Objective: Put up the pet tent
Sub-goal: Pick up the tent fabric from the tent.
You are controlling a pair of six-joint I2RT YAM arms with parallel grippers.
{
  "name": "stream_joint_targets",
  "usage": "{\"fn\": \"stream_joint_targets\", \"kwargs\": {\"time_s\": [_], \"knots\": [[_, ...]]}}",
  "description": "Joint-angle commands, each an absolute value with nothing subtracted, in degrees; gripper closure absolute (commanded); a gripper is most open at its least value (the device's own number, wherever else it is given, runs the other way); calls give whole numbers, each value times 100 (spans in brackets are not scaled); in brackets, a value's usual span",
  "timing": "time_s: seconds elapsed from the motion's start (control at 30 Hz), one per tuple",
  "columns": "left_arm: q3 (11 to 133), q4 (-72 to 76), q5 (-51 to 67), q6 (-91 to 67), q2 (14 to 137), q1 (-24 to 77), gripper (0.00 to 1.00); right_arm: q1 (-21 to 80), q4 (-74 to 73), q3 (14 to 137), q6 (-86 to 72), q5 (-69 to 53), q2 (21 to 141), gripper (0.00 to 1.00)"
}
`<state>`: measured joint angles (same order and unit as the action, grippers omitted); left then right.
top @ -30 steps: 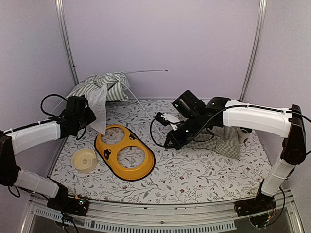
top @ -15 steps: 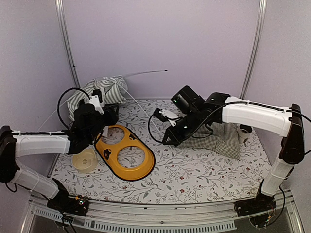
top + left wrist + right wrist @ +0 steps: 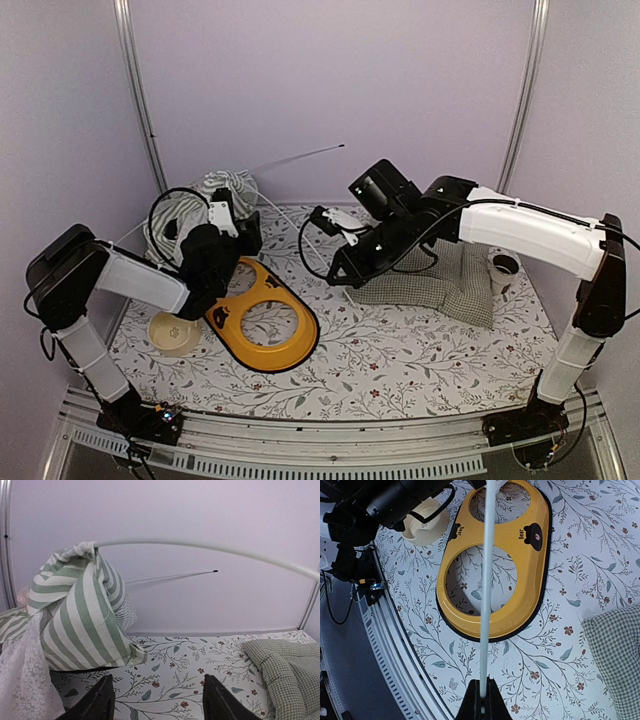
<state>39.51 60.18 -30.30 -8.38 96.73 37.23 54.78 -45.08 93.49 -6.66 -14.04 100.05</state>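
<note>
My left gripper rises toward the tent next, then reaches outward onto its striped corner at the white pole (image 3: 92, 549), as that corner sits above my fingers.
The pet tent (image 3: 213, 192) is a crumpled green-and-white striped bundle at the back left, with its white mesh hanging at the left of the left wrist view (image 3: 75, 615). One thin pole (image 3: 300, 156) sticks out to the right in the air. A second white pole (image 3: 290, 225) runs from the tent down to my right gripper (image 3: 334, 277), which is shut on its end (image 3: 482, 700). My left gripper (image 3: 248, 232) is open and empty (image 3: 160, 700), raised over the mat just right of the tent.
A yellow two-hole feeder (image 3: 262, 322) lies front left, and shows under the pole in the right wrist view (image 3: 525, 580). A cream bowl (image 3: 171, 333) sits at its left. The green-checked cushion (image 3: 445, 288) lies right of centre, with a cup (image 3: 503, 268) at its right.
My left arm swung from the tent's left side round to its front right, and the mesh flap it was at has dropped. The tent bunched up. My right gripper drifted left with the pole.
</note>
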Motion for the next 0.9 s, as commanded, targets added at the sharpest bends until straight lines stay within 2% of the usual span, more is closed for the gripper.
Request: {"fn": "stream_joint_targets", "kwargs": {"time_s": [0.0,0.07,0.17,0.43,0.63,0.87], "knots": [[4067,6206,-3631,-1278,9779,3663,40,5523,-4049,9606,-680,-1330,10055,100],[4007,5903,-3810,-1738,9715,3559,38,5537,-4043,9606,-692,-1314,10047,100],[3800,5676,-3444,-2337,9487,3291,37,5551,-4045,9594,-696,-1301,10046,100],[3973,5737,-3051,-1876,9441,3149,33,5563,-4008,9563,-694,-1318,10062,100],[4529,5372,-3132,-1771,9596,3030,33,5564,-3995,9508,-703,-1311,10062,100],[5374,4536,-3189,-1882,9870,2815,28,5573,-3969,9513,-729,-1326,10079,100]]}}
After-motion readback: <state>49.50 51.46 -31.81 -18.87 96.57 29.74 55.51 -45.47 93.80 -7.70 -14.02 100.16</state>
